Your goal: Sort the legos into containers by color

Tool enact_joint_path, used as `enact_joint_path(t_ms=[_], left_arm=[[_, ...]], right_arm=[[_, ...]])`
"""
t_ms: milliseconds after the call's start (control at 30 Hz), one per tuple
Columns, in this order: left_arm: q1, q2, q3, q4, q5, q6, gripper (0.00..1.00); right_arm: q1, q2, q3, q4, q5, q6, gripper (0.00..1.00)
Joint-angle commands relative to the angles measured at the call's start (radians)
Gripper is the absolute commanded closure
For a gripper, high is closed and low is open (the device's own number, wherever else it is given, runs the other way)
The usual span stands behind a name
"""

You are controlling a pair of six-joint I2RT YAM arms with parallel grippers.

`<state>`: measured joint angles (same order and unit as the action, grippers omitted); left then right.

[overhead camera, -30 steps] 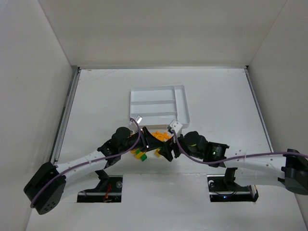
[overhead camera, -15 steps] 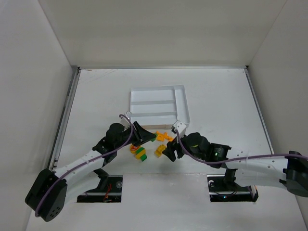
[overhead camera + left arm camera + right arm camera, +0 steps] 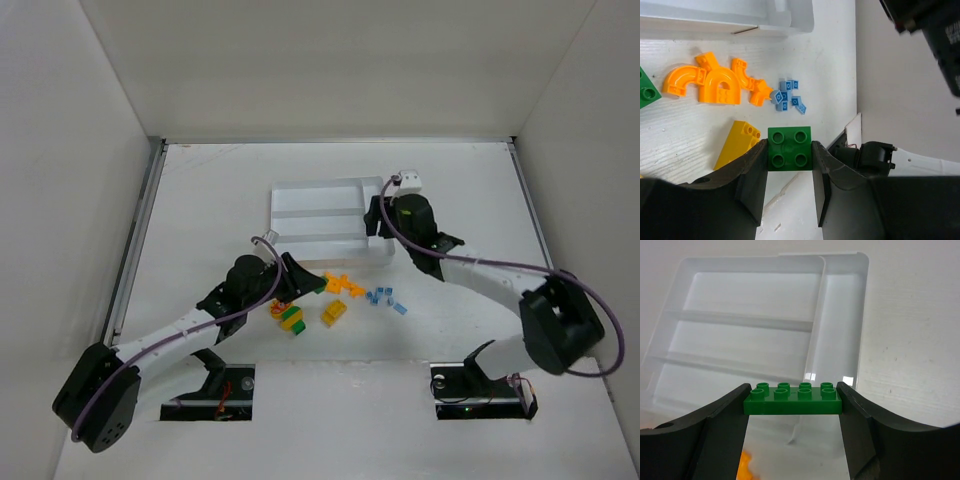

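My left gripper swings across the tray next and releases its brick in the narrow side section (image 3: 837, 330), where the other green brick hovers, since that section lies outward of it.
My left gripper (image 3: 303, 281) is shut on a green 2x2 brick (image 3: 789, 148) and holds it above the table, near the loose legos. Below it lie orange arches (image 3: 715, 85), a yellow slope brick (image 3: 737, 144) and tiny pale blue bricks (image 3: 789, 98). My right gripper (image 3: 375, 217) is shut on a flat green 2x4 brick (image 3: 792, 401). It holds the brick level over the near end of the narrow side section (image 3: 837, 330) of the white tray (image 3: 322, 188). The tray's sections look empty.
A small stack of green, yellow and red bricks (image 3: 290, 318) lies by my left arm, and a yellow brick (image 3: 333, 312) lies right of it. Orange pieces (image 3: 343, 284) and pale blue bricks (image 3: 385, 297) lie just in front of the tray. White walls enclose the table.
My right gripper left the pile with the flat green brick and swung far out to the tray's right side. My left gripper backed off the pile with the green 2x2 brick.
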<state>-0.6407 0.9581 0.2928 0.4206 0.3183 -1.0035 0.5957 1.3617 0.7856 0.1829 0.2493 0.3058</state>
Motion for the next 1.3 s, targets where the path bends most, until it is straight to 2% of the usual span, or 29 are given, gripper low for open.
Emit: enact_joint_path(t_ms=[0, 200, 400, 667, 1000, 1033, 1133, 1267], left_arm=[[-0.032, 0.022, 0.051, 0.021, -0.048, 0.039, 0.85], [-0.061, 0.048, 0.063, 0.021, -0.081, 0.052, 0.85], [-0.064, 0.059, 0.071, 0.017, -0.088, 0.06, 0.84], [-0.069, 0.068, 0.085, 0.006, -0.104, 0.066, 0.84], [-0.093, 0.106, 0.127, -0.011, -0.153, 0.074, 0.84], [-0.093, 0.117, 0.144, -0.013, -0.156, 0.075, 0.84], [-0.095, 0.163, 0.204, -0.013, -0.18, 0.103, 0.84], [-0.109, 0.27, 0.32, -0.014, -0.243, 0.144, 0.84]], right_arm=[[-0.039, 0.153, 0.127, 0.087, -0.002, -0.005, 0.47], [-0.102, 0.391, 0.311, 0.083, 0.064, 0.003, 0.46], [-0.116, 0.49, 0.398, 0.079, 0.11, 0.015, 0.44], [-0.127, 0.544, 0.471, 0.052, 0.136, 0.018, 0.25], [-0.141, 0.516, 0.442, 0.058, 0.128, 0.027, 0.22], [-0.138, 0.505, 0.431, 0.061, 0.13, 0.029, 0.23], [-0.135, 0.417, 0.356, 0.079, 0.159, 0.045, 0.37], [-0.135, 0.22, 0.155, 0.138, 0.206, 0.096, 0.66]])
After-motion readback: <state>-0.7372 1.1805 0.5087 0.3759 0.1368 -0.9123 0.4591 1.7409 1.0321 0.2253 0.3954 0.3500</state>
